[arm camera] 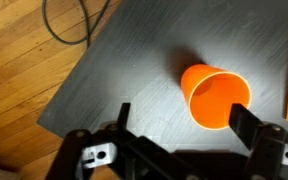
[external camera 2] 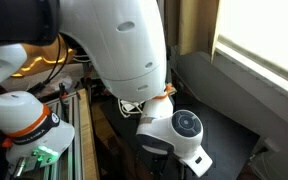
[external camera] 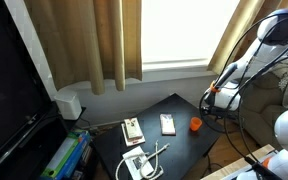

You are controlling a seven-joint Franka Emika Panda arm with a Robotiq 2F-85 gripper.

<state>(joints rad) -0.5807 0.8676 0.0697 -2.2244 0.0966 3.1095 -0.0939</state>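
Note:
The orange cup stands below the gripper with its rim's floor-side edge (external camera: 197, 120) (arm camera: 190, 98) between the open fingers, so the gripper will next go down astride the cup's rim and close.
An orange cup (arm camera: 214, 95) stands on a dark table (arm camera: 134, 70) near its corner. In the wrist view my gripper (arm camera: 182, 118) is open above it, the right finger beside the cup's rim and the left finger well apart from it. Nothing is held. In an exterior view the cup (external camera: 196, 125) sits on the right part of the table, in from the edges, with my gripper (external camera: 216, 98) just above and beside it. In another exterior view the arm's body hides most of the scene, and only a bit of orange (external camera 2: 168, 90) shows.
On the table (external camera: 174, 135) lie books and a white rope. Curtains and a window stand behind. A black cable (arm camera: 69, 25) lies on the wood floor (arm camera: 24, 70) by the table's corner.

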